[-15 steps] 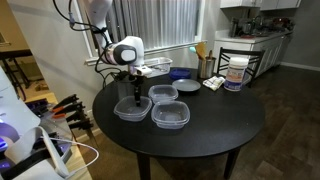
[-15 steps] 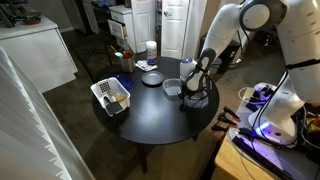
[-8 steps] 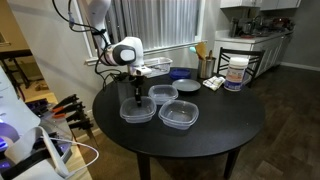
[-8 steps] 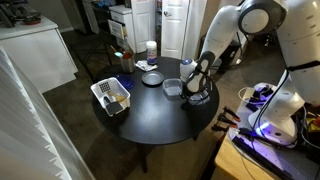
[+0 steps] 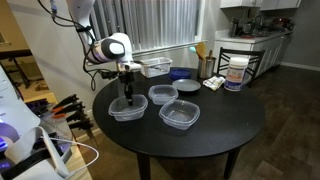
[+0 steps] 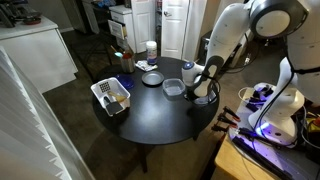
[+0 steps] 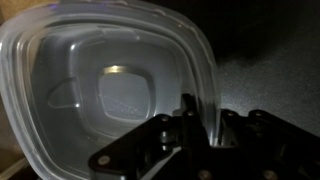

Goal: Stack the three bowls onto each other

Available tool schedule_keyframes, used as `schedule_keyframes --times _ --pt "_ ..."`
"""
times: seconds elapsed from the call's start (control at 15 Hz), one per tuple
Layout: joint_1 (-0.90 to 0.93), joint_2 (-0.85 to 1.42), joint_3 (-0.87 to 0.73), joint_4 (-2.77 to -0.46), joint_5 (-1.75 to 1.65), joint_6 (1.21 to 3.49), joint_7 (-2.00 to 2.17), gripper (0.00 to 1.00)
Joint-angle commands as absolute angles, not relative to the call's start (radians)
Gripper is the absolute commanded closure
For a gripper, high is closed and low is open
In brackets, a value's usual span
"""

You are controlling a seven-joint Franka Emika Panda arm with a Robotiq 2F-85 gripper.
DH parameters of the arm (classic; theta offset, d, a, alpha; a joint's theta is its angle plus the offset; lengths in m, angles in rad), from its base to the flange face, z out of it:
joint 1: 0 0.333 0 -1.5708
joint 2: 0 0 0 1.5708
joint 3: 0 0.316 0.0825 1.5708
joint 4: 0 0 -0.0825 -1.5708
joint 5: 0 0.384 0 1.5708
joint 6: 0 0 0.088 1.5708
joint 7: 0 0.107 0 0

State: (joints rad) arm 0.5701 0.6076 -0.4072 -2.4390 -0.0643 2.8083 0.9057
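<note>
My gripper rises with its bowl next, carries it outward, lowers it into the second bowl [image 5: 163, 93] and releases its bowl's rim. The second bowl stands outward of my gripper.
Three clear plastic bowls sit on the round black table [image 5: 232, 128]. In an exterior view one bowl [image 5: 128, 109] lies at the left, a second bowl [image 5: 163, 95] behind it, and a third bowl [image 5: 178, 116] at the front right. My gripper [image 5: 127, 98] points straight down at the left bowl and is shut on its far rim. In the wrist view that bowl [image 7: 105, 90] fills the picture, and its right rim runs between the two fingers of the gripper [image 7: 203, 120]. The gripper [image 6: 198, 90] shows by the bowl cluster [image 6: 175, 88] in an exterior view.
A dark blue round bowl [image 5: 181, 73], a utensil holder [image 5: 206, 66] and a white tub [image 5: 236, 73] stand at the back of the table. A white basket [image 6: 111, 96] sits near the table's edge. Cables and tools [image 5: 68, 112] lie beside the table.
The jaws have closed on the left bowl's rim. The arm and that bowl have shifted a little to the left in an exterior view.
</note>
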Motion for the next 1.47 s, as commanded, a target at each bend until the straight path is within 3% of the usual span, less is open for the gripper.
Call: schedule_keyframes --times 0.0,0.2,0.6,1.4 --pt "0.606 0.471 -0.463 -2.508 -0.131 2.796 0.946 0.99" --pt "0.531 0.393 -0.445 -2.47 -0.127 2.763 0.92 0.99" --pt "0.244 0.346 -0.265 -2.266 -0.029 2.641 0.868 0.99" --pt "0.101 0.643 -0.111 -1.891 0.022 2.664 0.83 0.99"
